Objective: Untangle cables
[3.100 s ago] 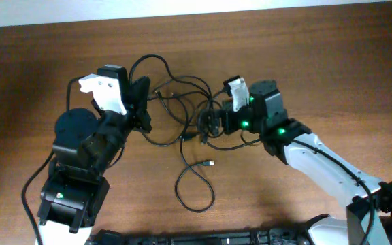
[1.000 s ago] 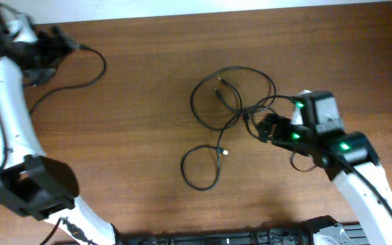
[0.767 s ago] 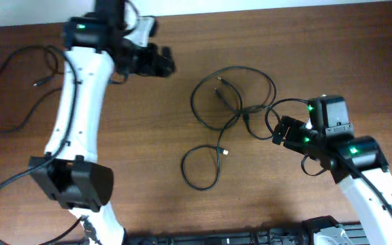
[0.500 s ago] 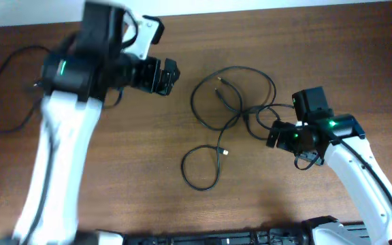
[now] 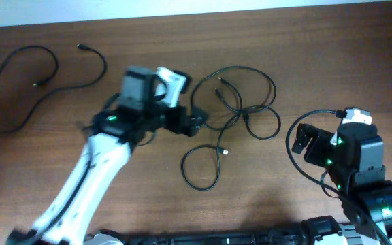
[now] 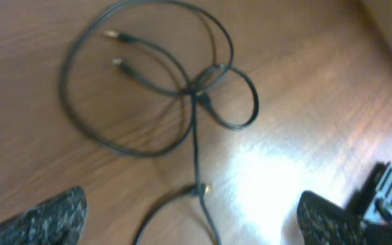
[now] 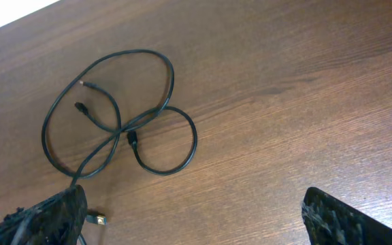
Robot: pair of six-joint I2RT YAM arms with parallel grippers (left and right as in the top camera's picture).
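Note:
The piece of black cable just short of the crossing [image 5: 224,128] [image 6: 195,136] runs alone there. My left gripper lowers onto it next, to the right in the overhead view.
Black cables [image 5: 233,102] lie looped over each other at the table's centre, with a lower loop [image 5: 201,169] trailing toward the front. One separate cable [image 5: 19,85] lies apart at the far left. My left gripper [image 5: 197,124] is open, just left of the tangle and touching nothing. In the left wrist view the crossing of the cables [image 6: 196,88] lies ahead of my gripper [image 6: 192,231], and a gold plug [image 6: 201,190] sits near it. My right gripper [image 5: 298,141] is open and empty, right of the tangle. Its wrist view shows the cables [image 7: 121,129] beyond my gripper [image 7: 196,224].
The brown wooden table [image 5: 332,61] ends at a pale strip along the far edge. The right arm's own thick wire [image 5: 318,117] curves beside its gripper. A dark bar [image 5: 203,238] runs along the front edge.
My left arm has swung from the far left to the centre, its open gripper now beside the tangle. My right arm has pulled back to the right. The tangle has shifted.

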